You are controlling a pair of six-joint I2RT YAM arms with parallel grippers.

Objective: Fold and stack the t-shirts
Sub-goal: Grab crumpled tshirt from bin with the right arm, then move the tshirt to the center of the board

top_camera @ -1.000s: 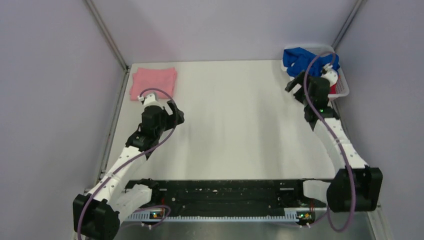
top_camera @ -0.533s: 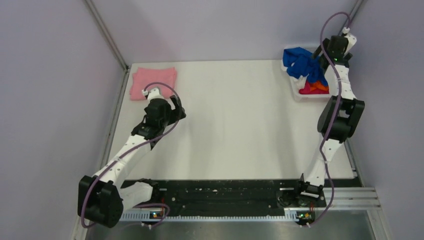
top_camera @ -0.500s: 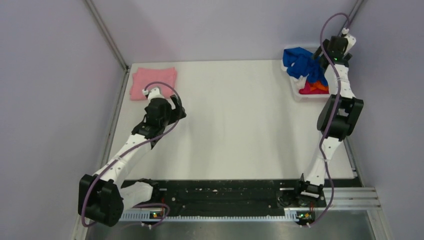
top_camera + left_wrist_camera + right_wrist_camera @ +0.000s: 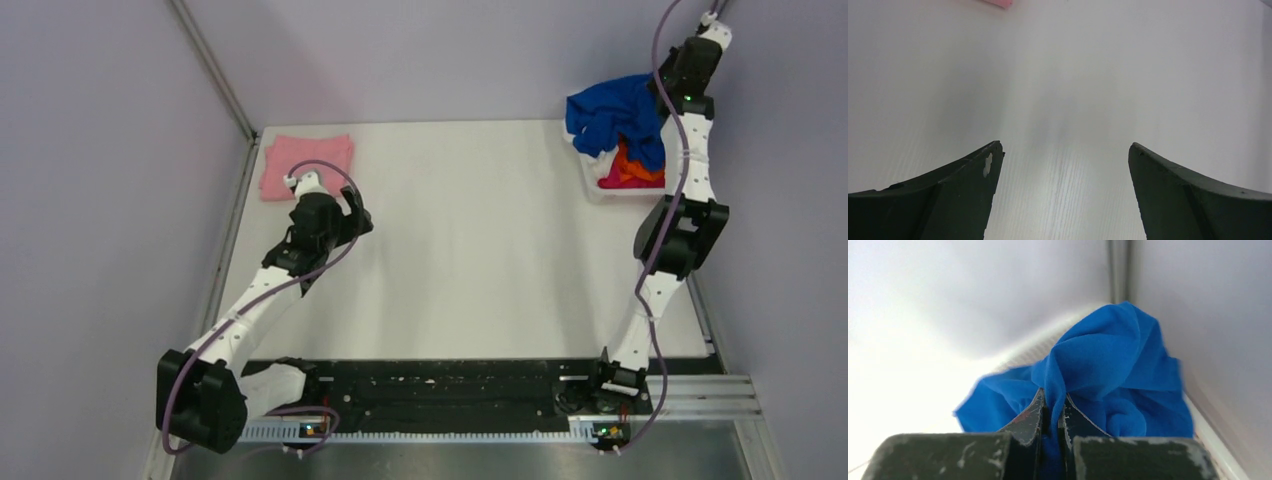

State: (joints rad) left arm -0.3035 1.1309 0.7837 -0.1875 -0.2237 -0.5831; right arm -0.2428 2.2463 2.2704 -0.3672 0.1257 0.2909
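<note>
I should lift the blue t-shirt [image 4: 615,118] out of the basket with my right gripper, over the table's bare middle, then back and down.
A royal blue t-shirt [image 4: 615,118] hangs bunched over the basket at the back right, partly lifted. My right gripper [image 4: 1053,399] is shut on a fold of this blue t-shirt [image 4: 1108,365]; in the top view the right gripper [image 4: 662,88] is high by the back right corner. Orange and magenta t-shirts [image 4: 630,170] lie in the basket under it. A folded pink t-shirt [image 4: 305,163] lies flat at the back left. My left gripper [image 4: 352,218] hovers open over bare table just in front of the pink one, and in its wrist view the left gripper [image 4: 1063,152] holds nothing.
The white mesh basket [image 4: 592,188] stands against the right wall at the back. Grey walls close in the table on the left, back and right. A black rail [image 4: 450,385] runs along the near edge between the arm bases.
My right gripper has shut on the blue t-shirt and risen toward the back corner, pulling the cloth up out of the basket. The left arm has barely moved.
</note>
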